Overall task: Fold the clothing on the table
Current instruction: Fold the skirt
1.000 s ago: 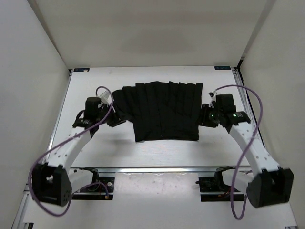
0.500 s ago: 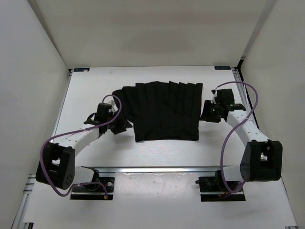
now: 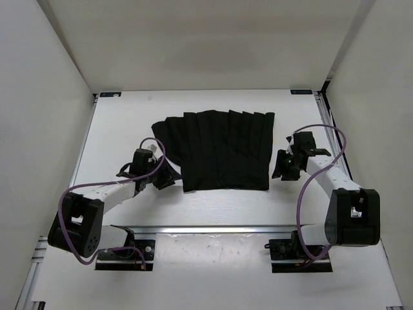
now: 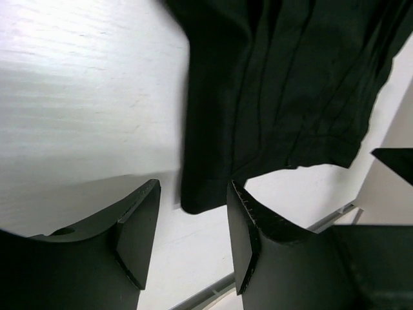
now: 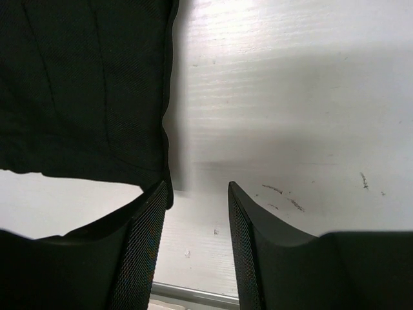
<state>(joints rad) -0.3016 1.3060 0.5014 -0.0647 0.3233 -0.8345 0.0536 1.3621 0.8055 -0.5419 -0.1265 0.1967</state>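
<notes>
I need to lower my left gripper to the right in the top view onto the clothing's near corner point(image 3: 187, 187) point(image 4: 201, 196) and close it there, as that corner is just past my open fingers.
The black pleated clothing point(image 3: 222, 152) lies flat in the middle of the white table point(image 3: 122, 116), its jagged hem at the far side. My left gripper point(image 3: 166, 175) sits low at its near left corner. In the left wrist view that gripper point(image 4: 192, 223) is open, and the clothing point(image 4: 284, 84) ends in a corner just beyond its fingertips, ungripped. My right gripper point(image 3: 281, 166) is beside the near right corner. In the right wrist view it point(image 5: 197, 216) is open over bare table point(image 5: 290, 97), and the clothing's point(image 5: 84, 90) edge runs beside the left finger point(image 5: 145, 245).
Plain white walls close in the table on three sides. An aluminium rail point(image 3: 213, 228) runs along the near edge, close behind both grippers. Purple cables point(image 3: 322, 139) loop off both arms.
Both arms have pulled back toward the near edge and folded lower. The left gripper has slid from the clothing's left side to its near left corner. The right gripper has moved nearer along the right edge.
</notes>
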